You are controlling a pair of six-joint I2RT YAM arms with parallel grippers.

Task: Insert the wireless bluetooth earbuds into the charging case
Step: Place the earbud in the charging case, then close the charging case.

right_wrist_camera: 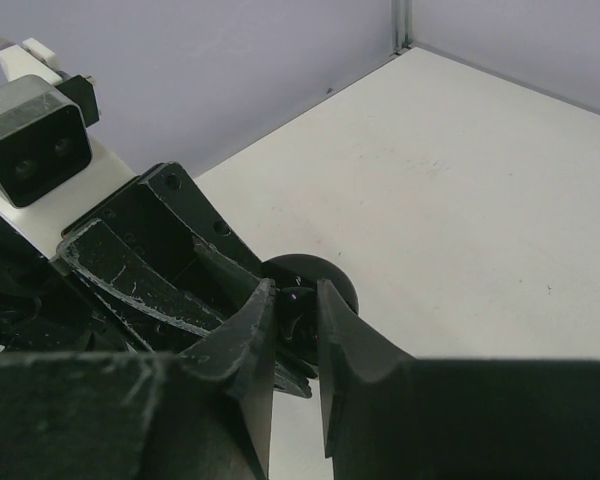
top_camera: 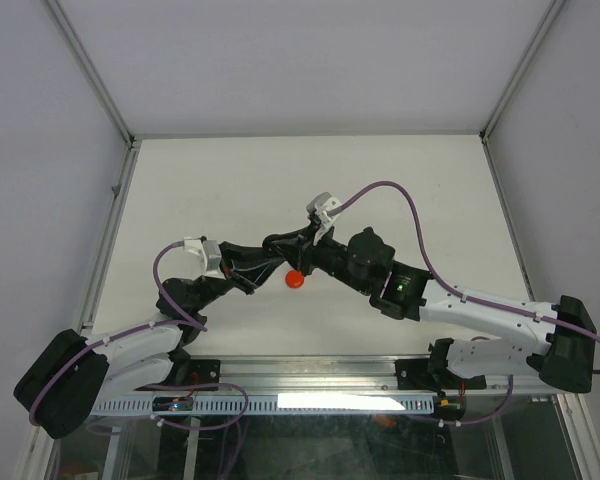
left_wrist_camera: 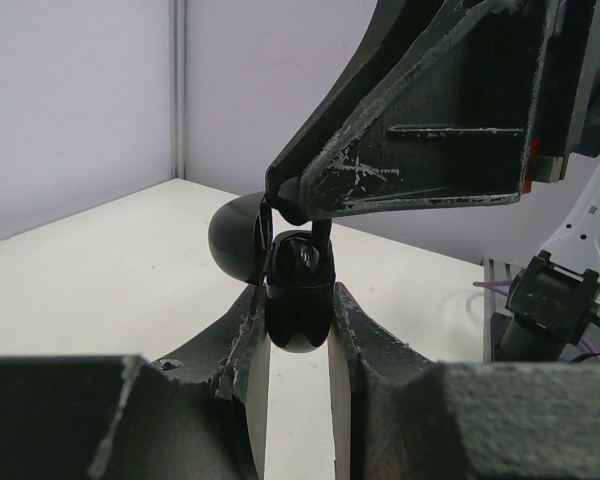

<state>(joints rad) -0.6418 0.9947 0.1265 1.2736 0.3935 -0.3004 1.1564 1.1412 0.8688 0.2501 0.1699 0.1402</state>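
My left gripper brings the case down onto the tabletop [top_camera: 276, 283] beside the red object next and releases it there, since the case hangs above the table.
The black charging case [left_wrist_camera: 298, 320] is held above the table, and my left gripper [left_wrist_camera: 298, 300] is shut on its lower body. Its rounded lid [left_wrist_camera: 235, 240] stands open to the left. My right gripper [right_wrist_camera: 295, 295] comes down onto the case from above, shut on a small glossy black earbud [right_wrist_camera: 298, 310] at the case's mouth. The lid [right_wrist_camera: 325, 272] shows behind the right fingertips. From above, both grippers [top_camera: 270, 266] meet at the table's middle, and the case is hidden between them.
A small red object [top_camera: 294, 279] lies on the white table [top_camera: 310, 180] just under the right gripper. Grey walls and metal posts [top_camera: 130, 140] border the table at the back and sides. A metal rail [top_camera: 310, 375] runs along the near edge.
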